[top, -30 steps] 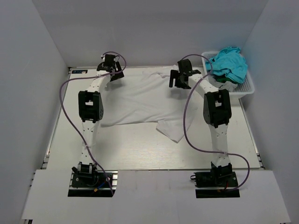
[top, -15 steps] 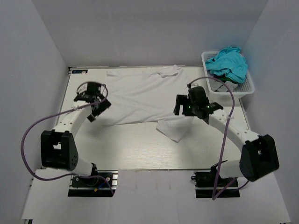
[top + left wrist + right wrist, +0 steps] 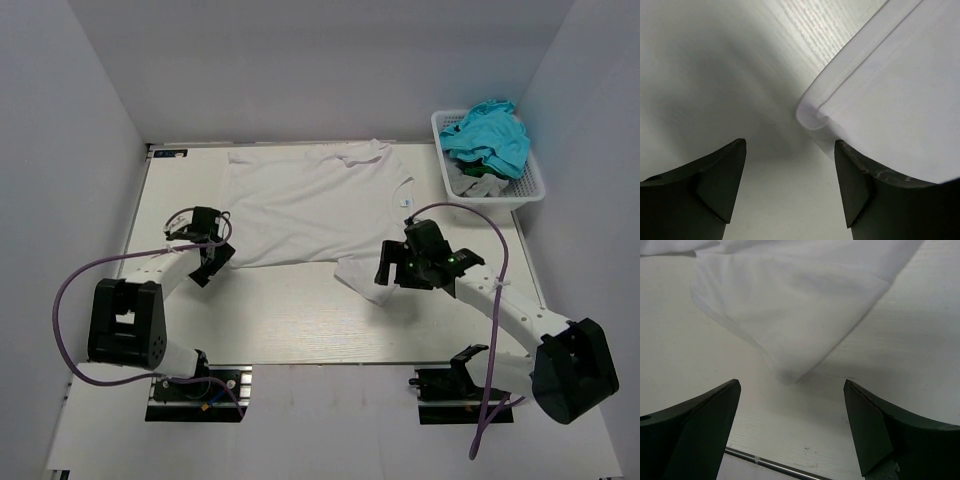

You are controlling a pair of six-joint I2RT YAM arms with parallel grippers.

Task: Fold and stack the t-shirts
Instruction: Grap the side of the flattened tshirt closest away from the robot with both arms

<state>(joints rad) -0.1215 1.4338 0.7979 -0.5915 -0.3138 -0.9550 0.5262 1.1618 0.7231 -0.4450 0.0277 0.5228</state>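
My right gripper moves down around the tip of the shirt's near flap (image 3: 379, 299) (image 3: 788, 376) next and closes on it, since that tip already points between the open fingers.
A plain white t-shirt (image 3: 310, 205) lies spread flat on the table, its collar with a small label near the right side. My left gripper (image 3: 208, 262) is open and low at the shirt's near left corner (image 3: 812, 115), which lies just ahead of its fingers. My right gripper (image 3: 390, 268) is open and low over the shirt's near right flap (image 3: 790, 310), whose tip points between its fingers. Neither gripper holds cloth. A teal t-shirt (image 3: 488, 135) and a grey one (image 3: 478, 183) lie in the basket.
A white mesh basket (image 3: 533, 185) stands at the table's far right corner. White walls close in the table on the left, back and right. The table's metal edge strip (image 3: 770, 465) shows near the right gripper.
Both arms have swung back from the shirt's far edge to its near corners. The shirt now lies uncovered and flat.
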